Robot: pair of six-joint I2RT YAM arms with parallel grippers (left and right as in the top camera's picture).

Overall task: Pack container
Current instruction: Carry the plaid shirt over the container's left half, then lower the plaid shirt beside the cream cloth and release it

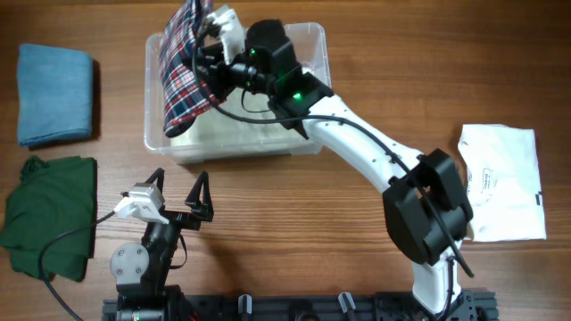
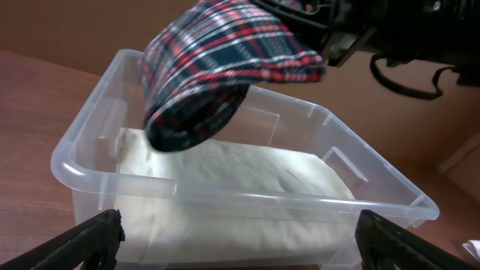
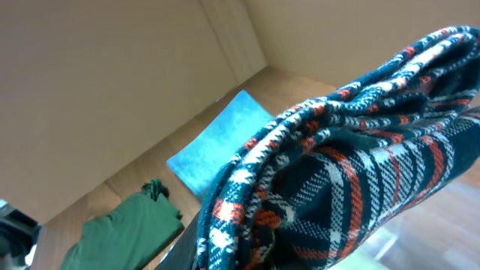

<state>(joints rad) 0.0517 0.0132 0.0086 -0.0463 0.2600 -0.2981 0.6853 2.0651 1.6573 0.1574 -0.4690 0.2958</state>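
The robot's right gripper should next lower the plaid cloth it holds onto the cream cloth in the container below, at the cream cloth's end nearest the blue cloth (image 1: 211,132), and let it go there.
The clear plastic container (image 1: 308,147) stands at the table's back middle, with a folded cream cloth (image 1: 241,134) lying inside. My right gripper (image 1: 212,36) is shut on a folded red, white and navy plaid cloth (image 1: 186,67) and holds it above the container's left end. The plaid cloth (image 2: 225,67) hangs over the container (image 2: 75,161) in the left wrist view and fills the right wrist view (image 3: 360,172). My left gripper (image 1: 178,192) is open and empty, low in front of the container.
A folded blue cloth (image 1: 55,94) lies at the far left, with a green cloth (image 1: 49,214) in front of it. A white plastic bag (image 1: 500,178) lies at the right. The blue cloth (image 3: 217,142) and green cloth (image 3: 127,229) also show in the right wrist view.
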